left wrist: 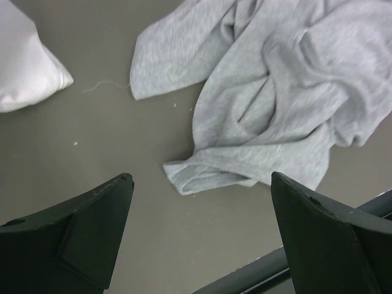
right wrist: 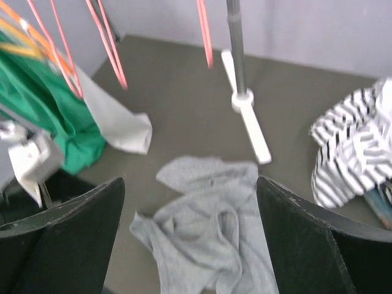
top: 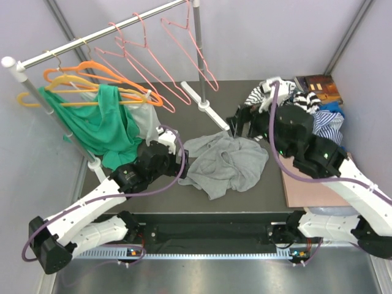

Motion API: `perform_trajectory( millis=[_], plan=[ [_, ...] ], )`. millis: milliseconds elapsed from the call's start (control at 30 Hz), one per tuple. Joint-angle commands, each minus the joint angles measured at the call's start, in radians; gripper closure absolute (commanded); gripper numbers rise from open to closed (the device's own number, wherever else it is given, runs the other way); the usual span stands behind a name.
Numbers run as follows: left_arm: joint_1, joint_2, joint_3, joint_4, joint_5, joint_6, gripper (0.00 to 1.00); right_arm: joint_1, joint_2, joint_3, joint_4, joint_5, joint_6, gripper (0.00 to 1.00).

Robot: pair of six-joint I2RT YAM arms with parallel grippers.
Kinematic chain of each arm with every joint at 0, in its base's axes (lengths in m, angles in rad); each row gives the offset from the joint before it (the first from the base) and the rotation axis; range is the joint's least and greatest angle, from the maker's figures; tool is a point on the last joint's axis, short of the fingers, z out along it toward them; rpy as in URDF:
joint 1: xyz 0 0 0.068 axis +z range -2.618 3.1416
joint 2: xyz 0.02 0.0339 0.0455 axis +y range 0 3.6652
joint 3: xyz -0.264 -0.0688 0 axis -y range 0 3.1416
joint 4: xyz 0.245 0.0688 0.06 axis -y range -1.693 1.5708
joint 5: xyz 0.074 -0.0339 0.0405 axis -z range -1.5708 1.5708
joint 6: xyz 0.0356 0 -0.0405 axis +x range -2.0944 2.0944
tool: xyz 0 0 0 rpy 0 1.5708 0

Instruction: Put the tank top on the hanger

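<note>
The pink hanger beside the rack's pole hangs empty, so my right gripper moves outward next, onto the near lower end of the pink hanger (top: 215, 87) (right wrist: 209, 62).
The grey tank top (top: 226, 162) lies crumpled on the dark table between the two arms. It also shows in the left wrist view (left wrist: 275, 104) and the right wrist view (right wrist: 208, 226). Several thin pink wire hangers (top: 184, 46) hang empty on the rail at the back; their lower wires show in the right wrist view (right wrist: 110, 43). My left gripper (top: 177, 150) (left wrist: 201, 180) is open and empty, low over the table at the top's left edge. My right gripper (top: 241, 124) (right wrist: 190, 182) is open and empty, raised above the top's far side.
A green garment (top: 101, 122) and a whitish one (top: 144, 119) hang on orange and yellow hangers at the left. The rack's white foot (top: 205, 104) and pole stand behind the top. A pile of striped clothes (top: 288, 92) and a brown board (top: 312, 184) are at the right.
</note>
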Motion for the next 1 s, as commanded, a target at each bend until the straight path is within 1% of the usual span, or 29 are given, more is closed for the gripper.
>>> perform_trajectory(
  millis=[0,33,100,233,267,333,467,600,700,800,867,900,933,967],
  plan=[
    [0.001,-0.044,-0.01,0.0,-0.029,0.042,0.01,-0.07,0.138,0.165,0.123,-0.118,-0.144,0.12],
    [0.001,-0.056,-0.012,0.008,-0.03,0.045,0.01,-0.09,0.194,0.191,0.138,-0.132,-0.173,0.13],
    [0.001,-0.088,-0.018,0.011,-0.053,0.05,0.01,-0.101,0.251,0.272,0.176,-0.16,-0.21,0.13],
    [0.001,-0.125,-0.032,-0.021,-0.084,0.059,0.01,-0.144,0.415,0.396,0.229,-0.197,-0.31,0.14],
    [0.001,-0.128,-0.035,-0.027,-0.097,0.052,0.01,-0.155,0.443,0.441,0.239,-0.203,-0.316,0.14],
    [0.001,-0.138,-0.038,-0.034,-0.095,0.044,0.01,-0.184,0.513,0.478,0.256,-0.208,-0.335,0.16],
    [0.001,-0.131,-0.036,-0.031,-0.087,0.044,0.01,-0.236,0.603,0.55,0.293,-0.211,-0.351,0.17],
    [0.001,-0.13,-0.035,-0.037,-0.101,0.044,0.01,-0.282,0.688,0.604,0.295,-0.278,-0.35,0.17],
    [0.001,-0.13,-0.036,-0.034,-0.101,0.047,0.01,-0.287,0.733,0.633,0.272,-0.312,-0.35,0.2],
    [0.001,-0.127,-0.035,-0.035,-0.104,0.047,0.01,-0.287,0.756,0.634,0.261,-0.346,-0.348,0.23],
    [0.001,-0.128,-0.036,-0.037,-0.105,0.046,0.01,-0.287,0.764,0.628,0.259,-0.347,-0.345,0.29],
    [0.001,-0.128,-0.036,-0.038,-0.107,0.045,0.01,-0.287,0.767,0.627,0.259,-0.347,-0.342,0.33],
    [0.001,-0.13,-0.038,-0.04,-0.108,0.042,0.01,-0.287,0.765,0.627,0.258,-0.347,-0.341,0.41],
    [0.001,-0.131,-0.038,-0.04,-0.108,0.041,0.01,-0.285,0.764,0.621,0.261,-0.349,-0.339,0.45]
  ],
)
